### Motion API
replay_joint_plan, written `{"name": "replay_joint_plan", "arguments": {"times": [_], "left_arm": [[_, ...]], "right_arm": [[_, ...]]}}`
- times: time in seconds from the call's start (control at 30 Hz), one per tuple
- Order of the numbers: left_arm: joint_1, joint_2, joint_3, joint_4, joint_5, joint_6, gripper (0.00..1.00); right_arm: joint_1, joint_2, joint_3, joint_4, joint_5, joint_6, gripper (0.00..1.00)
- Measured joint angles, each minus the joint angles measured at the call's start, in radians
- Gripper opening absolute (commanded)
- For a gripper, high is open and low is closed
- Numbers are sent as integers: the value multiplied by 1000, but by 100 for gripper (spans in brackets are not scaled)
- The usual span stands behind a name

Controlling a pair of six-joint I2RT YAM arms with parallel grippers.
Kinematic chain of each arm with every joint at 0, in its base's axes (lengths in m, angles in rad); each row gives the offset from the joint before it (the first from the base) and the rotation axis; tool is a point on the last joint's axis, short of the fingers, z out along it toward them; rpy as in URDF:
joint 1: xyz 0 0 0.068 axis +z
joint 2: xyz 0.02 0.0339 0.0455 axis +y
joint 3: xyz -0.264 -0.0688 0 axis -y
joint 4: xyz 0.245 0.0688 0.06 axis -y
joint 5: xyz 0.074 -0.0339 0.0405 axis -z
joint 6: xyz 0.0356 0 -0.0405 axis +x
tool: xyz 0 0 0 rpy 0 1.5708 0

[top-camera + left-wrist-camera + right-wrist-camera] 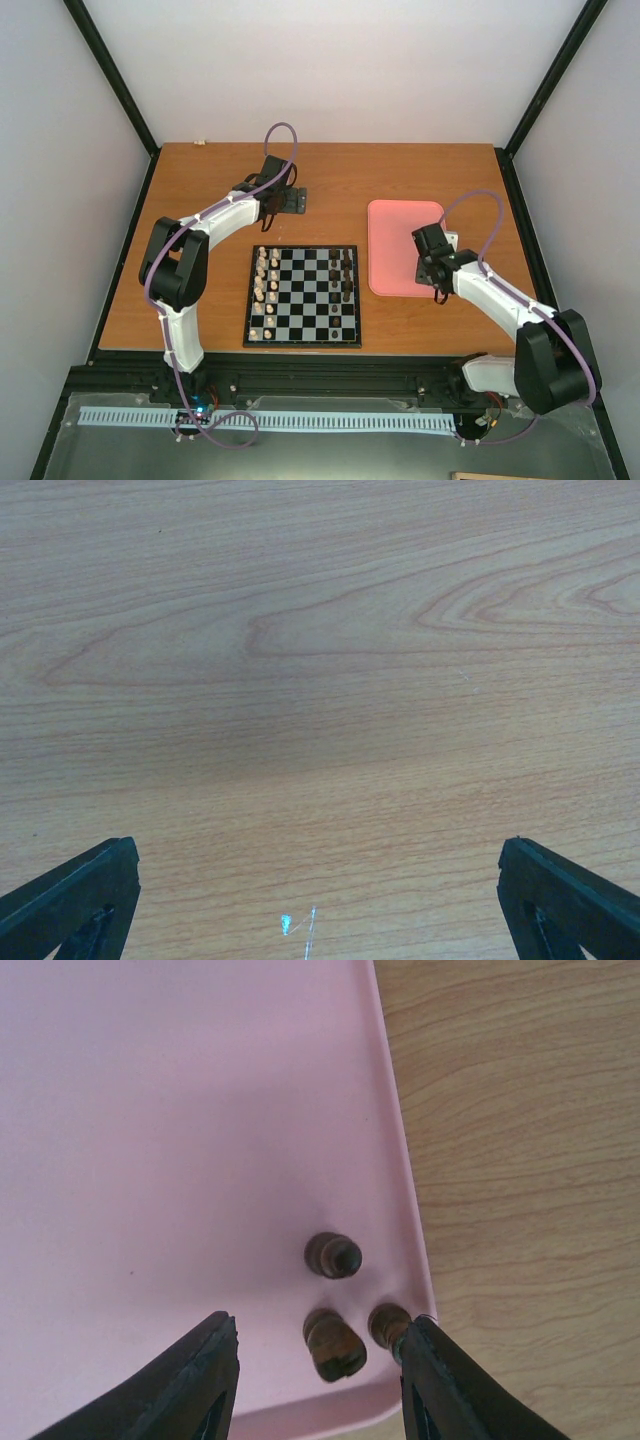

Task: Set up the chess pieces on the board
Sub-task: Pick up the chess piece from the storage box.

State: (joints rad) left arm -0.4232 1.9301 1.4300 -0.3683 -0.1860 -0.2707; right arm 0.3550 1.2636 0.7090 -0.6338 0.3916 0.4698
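Observation:
Next, my right gripper lowers and moves away from my base past the middle dark chess piece, onto the farther dark chess piece (334, 1256).
The chessboard (303, 296) lies at the table's front centre. Dark pieces (341, 275) stand in its right columns. Three dark brown chess pieces stand in the pink tray's corner in the right wrist view: one (332, 1255) farther off, one (334, 1344) between my fingers, one (387, 1323) against the right fingertip (425, 1360). My right gripper (318, 1345) is open low over the tray (150, 1160), its jaws astride the middle piece. It also shows in the top view (433, 272). My left gripper (278, 196) is open and empty over bare wood (320, 680) behind the board.
Pale cream pieces (265, 290) fill the board's left columns. The pink tray (393, 245) lies right of the board. Grey walls and black frame posts bound the table.

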Motion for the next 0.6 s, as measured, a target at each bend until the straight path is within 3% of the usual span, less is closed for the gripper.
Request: {"name": "replay_joint_plan", "arguments": {"times": [0.33,0.6], "left_arm": [[0,0,2,0,0,0,100],[0,0,3,0,0,0,100]], "right_arm": [[-96,111,4,72,-46,-46,42],[-102,142,14,93,-72,-67,35]]}}
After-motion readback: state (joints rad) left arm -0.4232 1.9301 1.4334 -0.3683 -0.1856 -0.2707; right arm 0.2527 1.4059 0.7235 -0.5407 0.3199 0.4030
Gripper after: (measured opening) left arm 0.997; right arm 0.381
